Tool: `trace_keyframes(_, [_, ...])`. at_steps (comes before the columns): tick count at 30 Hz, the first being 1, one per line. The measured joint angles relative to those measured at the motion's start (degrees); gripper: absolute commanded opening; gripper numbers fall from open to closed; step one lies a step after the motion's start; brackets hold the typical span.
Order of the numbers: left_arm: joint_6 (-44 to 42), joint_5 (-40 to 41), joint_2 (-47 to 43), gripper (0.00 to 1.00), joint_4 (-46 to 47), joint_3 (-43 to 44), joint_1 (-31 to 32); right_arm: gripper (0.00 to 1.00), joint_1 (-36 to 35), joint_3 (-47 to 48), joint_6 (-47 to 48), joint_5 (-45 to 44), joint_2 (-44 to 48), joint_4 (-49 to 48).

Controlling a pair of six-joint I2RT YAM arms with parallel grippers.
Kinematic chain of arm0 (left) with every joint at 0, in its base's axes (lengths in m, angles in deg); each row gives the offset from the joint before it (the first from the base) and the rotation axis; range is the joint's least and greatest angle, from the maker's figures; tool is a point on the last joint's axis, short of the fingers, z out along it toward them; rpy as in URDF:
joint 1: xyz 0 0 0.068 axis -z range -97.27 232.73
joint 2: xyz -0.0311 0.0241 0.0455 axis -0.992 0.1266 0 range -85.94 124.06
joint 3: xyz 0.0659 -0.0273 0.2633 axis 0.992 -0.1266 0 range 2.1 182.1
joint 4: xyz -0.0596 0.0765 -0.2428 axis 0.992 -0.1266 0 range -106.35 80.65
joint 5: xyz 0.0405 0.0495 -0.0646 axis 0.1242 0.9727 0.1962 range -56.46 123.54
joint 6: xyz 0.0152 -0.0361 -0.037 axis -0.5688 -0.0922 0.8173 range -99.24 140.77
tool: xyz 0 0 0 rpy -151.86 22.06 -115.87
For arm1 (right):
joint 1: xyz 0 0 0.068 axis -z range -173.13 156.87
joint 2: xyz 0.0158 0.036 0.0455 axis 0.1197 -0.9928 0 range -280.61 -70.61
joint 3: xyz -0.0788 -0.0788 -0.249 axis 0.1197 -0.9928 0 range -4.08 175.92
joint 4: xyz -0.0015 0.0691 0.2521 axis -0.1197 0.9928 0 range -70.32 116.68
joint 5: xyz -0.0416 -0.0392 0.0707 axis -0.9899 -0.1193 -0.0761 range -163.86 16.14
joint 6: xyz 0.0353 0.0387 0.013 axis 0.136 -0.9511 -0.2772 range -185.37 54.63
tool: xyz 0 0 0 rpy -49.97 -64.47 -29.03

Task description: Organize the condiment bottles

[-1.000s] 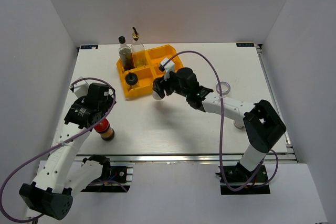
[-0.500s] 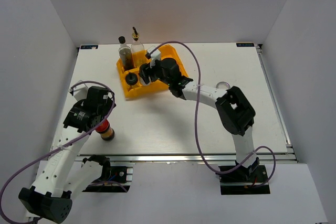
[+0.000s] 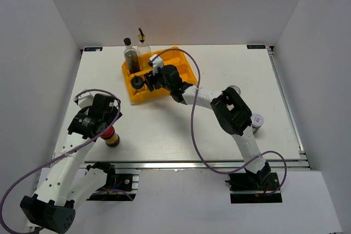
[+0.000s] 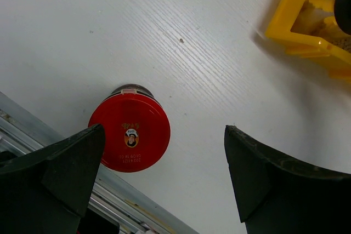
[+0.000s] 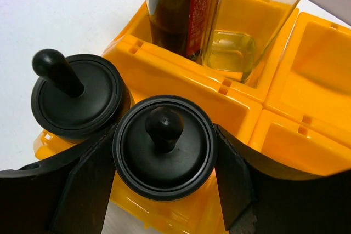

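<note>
My left gripper lowers around the red lid (image 3: 108, 132) (image 4: 130, 131) next, shifting to the left in the wrist view, since the jar sits nearer one fingertip than the other.
A black-capped shaker (image 5: 164, 146) sits between the fingers of my right gripper (image 5: 164, 154), which is shut on its cap over the front-left compartment of the yellow tray (image 5: 285, 135). A second black-capped shaker (image 5: 75, 95) stands right beside it. Behind them are the tall dark bottle (image 5: 175, 15) and the clear bottle (image 5: 241, 26). From above, the right gripper (image 3: 153, 78) is over the tray (image 3: 181, 72). My left gripper (image 4: 164, 173) is open above the table, with the red-lidded jar (image 4: 129, 135) just inside its left finger. The jar (image 3: 112, 136) stands near the front left edge.
A silver-lidded jar (image 3: 235, 89) and a pale-lidded jar (image 3: 256, 120) stand on the table's right side. The right arm stretches across the middle of the table. A metal rail (image 4: 33, 135) runs along the near edge, close to the red-lidded jar.
My right arm has carried the shaker left and back from the table's middle to the tray's front-left compartment. The left gripper has shifted slightly nearer over the red-lidded jar.
</note>
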Motion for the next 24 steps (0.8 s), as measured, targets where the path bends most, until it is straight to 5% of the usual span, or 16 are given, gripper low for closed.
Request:
trace_keyframes(2, [0.4, -0.4, 0.2, 0.98, -0.2, -0.2, 0.0, 0.69, 0.0, 0.0, 0.0, 0.0, -0.4, 0.3])
trace_keyframes(8, [1.1, -1.6, 2.1, 0.98, -0.2, -1.0, 0.0, 0.89, 0.0, 0.0, 0.1, -0.5, -0.2, -1.0])
trace_keyframes(24, [3.3, -0.1, 3.6, 0.98, -8.4, 3.3, 0.0, 0.89, 0.0, -11.4, 0.1, -2.2, 17.6, -2.7])
